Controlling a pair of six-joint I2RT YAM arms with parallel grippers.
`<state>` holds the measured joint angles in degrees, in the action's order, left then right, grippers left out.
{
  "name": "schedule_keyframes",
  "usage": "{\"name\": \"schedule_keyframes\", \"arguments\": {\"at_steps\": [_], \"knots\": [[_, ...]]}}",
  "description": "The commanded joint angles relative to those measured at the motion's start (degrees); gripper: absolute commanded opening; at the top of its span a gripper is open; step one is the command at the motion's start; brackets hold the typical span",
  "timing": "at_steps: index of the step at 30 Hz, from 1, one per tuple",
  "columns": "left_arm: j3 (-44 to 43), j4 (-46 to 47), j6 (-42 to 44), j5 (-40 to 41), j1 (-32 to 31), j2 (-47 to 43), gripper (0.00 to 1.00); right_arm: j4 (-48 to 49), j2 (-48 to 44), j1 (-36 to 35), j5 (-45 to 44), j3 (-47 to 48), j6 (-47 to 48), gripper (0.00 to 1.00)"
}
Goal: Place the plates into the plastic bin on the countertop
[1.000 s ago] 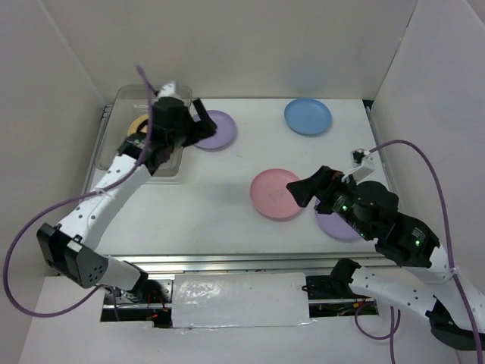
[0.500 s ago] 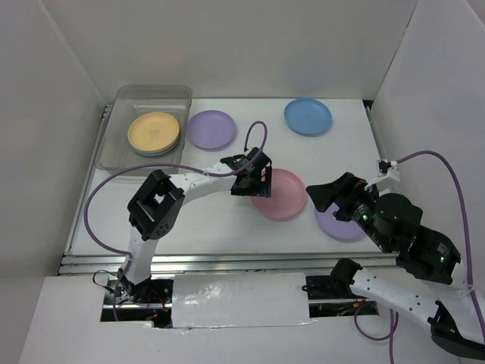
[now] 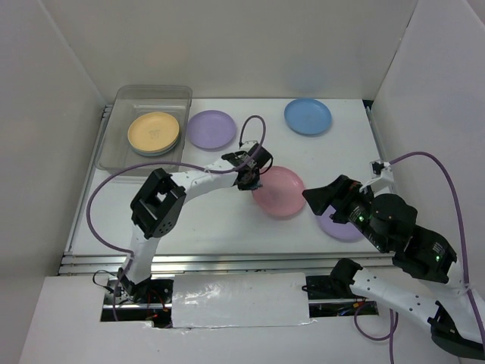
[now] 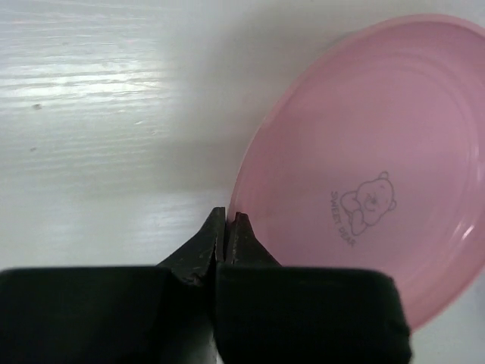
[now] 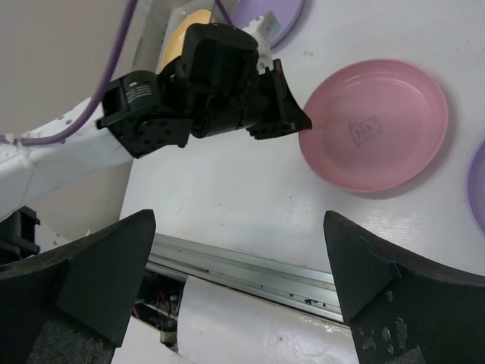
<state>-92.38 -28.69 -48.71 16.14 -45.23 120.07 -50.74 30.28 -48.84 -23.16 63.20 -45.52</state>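
Observation:
My left gripper should next lift the pink plate outward over the bin, then lower it onto the yellow-orange plate [image 3: 154, 130].
A pink plate [image 3: 282, 193] lies mid-countertop, and my left gripper [image 3: 253, 182] is shut on its left rim. The left wrist view shows both fingertips [image 4: 238, 222] pinched on that rim, with the pink plate [image 4: 364, 167] seeming slightly tilted. The clear plastic bin [image 3: 151, 94] at the back left holds a yellow-orange plate [image 3: 154, 130] on top of another pale one. A lilac plate [image 3: 211, 129] lies beside the bin and a blue plate [image 3: 308, 116] at the back right. My right gripper [image 3: 318, 199] hovers open near the pink plate's right side. It partly covers a second lilac plate [image 3: 339, 227].
White walls enclose the countertop on the left, back and right. A metal rail [image 3: 227, 262] runs along the near edge, also seen as the metal rail [image 5: 250, 269] under my right gripper [image 5: 239, 220]. The left arm's purple cable [image 3: 98, 205] loops over the table's left side.
My left arm swung from the bin across to the pink plate and its jaws closed on the rim. The pink plate shifted slightly. My right arm moved a little.

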Motion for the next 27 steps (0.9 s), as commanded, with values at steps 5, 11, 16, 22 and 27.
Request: {"name": "schedule_keyframes", "arguments": {"at_steps": [5, 11, 16, 22, 27], "knots": [[3.34, -8.5, 0.63, 12.16, 6.1, -20.11, 0.0, 2.49, 0.39, 0.5, 0.39, -0.44, 0.78, 1.0], [-3.94, -12.09, 5.55, 9.97, 26.84, -24.64, 0.0, 4.24, 1.36, 0.59, 1.71, -0.62, 1.13, 1.0], [-9.74, -10.08, 6.52, -0.13, 43.63, -17.08, 0.0, 5.56, 2.59, 0.59, 3.47, -0.71, 1.48, 1.0], [-15.72, -7.44, 5.12, -8.85, 54.28, -7.32, 0.0, 7.85, 3.73, 0.68, 5.93, -3.17, 2.89, 1.0], [-15.64, -3.49, 6.25, -13.84, 59.03, -4.41, 0.0, 8.9, 4.52, 0.85, 7.33, -4.22, 3.5, 1.0]]}}
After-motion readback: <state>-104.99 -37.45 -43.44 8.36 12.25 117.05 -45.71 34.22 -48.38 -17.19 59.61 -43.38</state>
